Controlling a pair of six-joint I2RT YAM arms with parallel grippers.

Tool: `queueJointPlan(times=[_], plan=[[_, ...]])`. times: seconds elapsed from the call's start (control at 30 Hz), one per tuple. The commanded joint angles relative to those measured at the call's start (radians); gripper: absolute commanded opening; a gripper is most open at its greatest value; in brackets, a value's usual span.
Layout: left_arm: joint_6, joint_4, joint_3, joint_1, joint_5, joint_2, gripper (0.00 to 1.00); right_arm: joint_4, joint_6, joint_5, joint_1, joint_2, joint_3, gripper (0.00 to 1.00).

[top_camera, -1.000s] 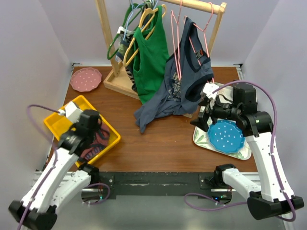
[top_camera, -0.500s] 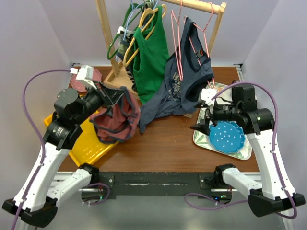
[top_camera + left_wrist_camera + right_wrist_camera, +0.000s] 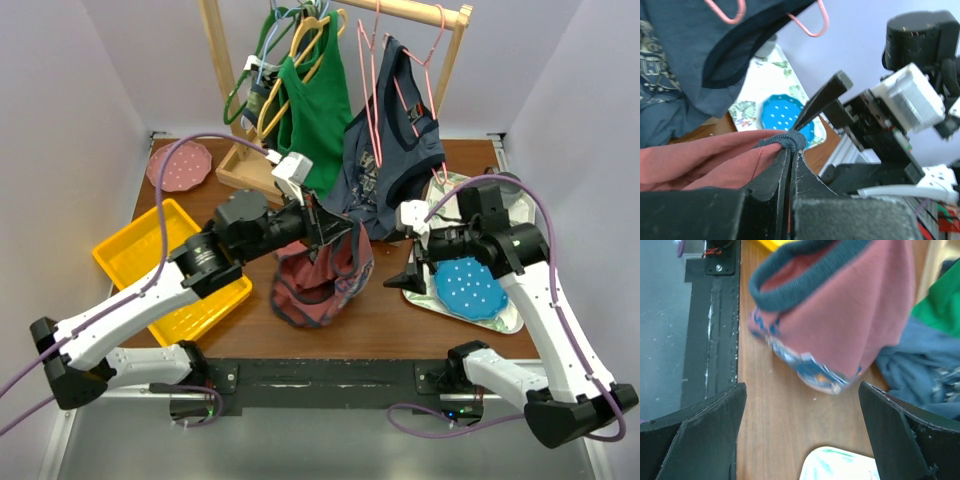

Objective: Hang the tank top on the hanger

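Only my left gripper holds the shirt (image 3: 855, 305), so my right gripper will next go down and toward the shirt's navy trim.
My left gripper (image 3: 322, 224) is shut on the navy trim of the faded red tank top (image 3: 322, 282), which hangs bunched from it above the middle of the table. In the left wrist view the shut jaws (image 3: 789, 150) pinch the rolled trim, with the red cloth (image 3: 695, 160) to the left. My right gripper (image 3: 405, 262) is open and empty just right of the shirt. Its wrist view (image 3: 802, 435) faces the shirt (image 3: 855, 305) and the chest graphic (image 3: 812, 369). Pink hangers (image 3: 372, 95) hang on the rack; one carries the navy top.
A wooden rack (image 3: 247, 172) at the back holds a green tank top (image 3: 316, 120) and a navy tank top (image 3: 388, 170). A yellow tray (image 3: 140, 262) lies at the left, a pink plate (image 3: 178, 165) at the back left, and a blue plate (image 3: 470, 287) on a floral tray (image 3: 505, 322) at the right.
My left arm lifted the red tank top out of the yellow tray and swung it right to the table's middle. My right gripper shifted a little left and down, toward the shirt.
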Motion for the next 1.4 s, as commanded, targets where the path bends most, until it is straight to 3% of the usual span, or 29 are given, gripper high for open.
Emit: queueJointPlan(times=[0.0,0.13,0.17,0.2,0.23,0.3,0.4,0.57,0.67,0.73,0.77,0.9,1.03,1.13,1.27,1.37], plan=[[-0.033,0.186,-0.041,-0.007,-0.132,0.012,0.0,0.131,0.095,0.081,0.02,-0.011,-0.079,0.98],[-0.038,0.248,-0.128,-0.007,-0.161,0.045,0.01,0.154,0.104,0.18,0.023,-0.019,-0.122,0.98],[-0.021,0.243,-0.139,-0.007,-0.16,0.068,0.07,0.16,0.112,0.207,0.023,-0.02,-0.128,0.98],[-0.006,0.227,-0.15,-0.006,-0.164,0.077,0.17,0.163,0.123,0.252,0.025,-0.016,-0.135,0.98],[0.025,0.207,-0.153,-0.004,-0.19,0.085,0.5,0.151,0.12,0.262,0.023,-0.012,-0.136,0.98],[0.074,0.165,-0.156,-0.004,-0.222,0.093,0.82,0.082,0.083,0.236,0.025,0.001,-0.128,0.98],[0.137,0.065,-0.145,0.002,-0.259,0.078,0.93,0.024,0.014,0.198,0.034,0.024,-0.129,0.98],[0.18,-0.1,-0.159,0.003,-0.344,-0.013,0.93,0.059,-0.003,0.253,0.169,0.052,-0.168,0.97],[0.119,-0.126,-0.303,0.003,-0.356,-0.115,0.92,0.149,0.046,0.389,0.287,0.089,-0.201,0.97],[0.03,-0.092,-0.395,0.003,-0.329,-0.172,0.91,0.268,0.153,0.496,0.351,0.113,-0.221,0.95],[-0.004,-0.064,-0.496,0.003,-0.316,-0.226,0.91,0.317,0.193,0.627,0.361,0.148,-0.237,0.93],[-0.174,0.111,-0.708,0.003,-0.253,-0.306,0.87,0.41,0.287,0.719,0.376,0.239,-0.226,0.81],[-0.26,0.316,-0.797,0.003,-0.255,-0.282,0.86,0.49,0.379,0.774,0.39,0.288,-0.249,0.76],[-0.262,0.37,-0.785,0.003,-0.288,-0.21,0.86,0.525,0.431,0.781,0.391,0.326,-0.252,0.73],[-0.28,0.366,-0.728,0.003,-0.339,-0.093,0.84,0.553,0.465,0.8,0.39,0.369,-0.257,0.69],[-0.297,0.341,-0.695,0.003,-0.378,-0.023,0.75,0.56,0.476,0.82,0.39,0.393,-0.251,0.57]])
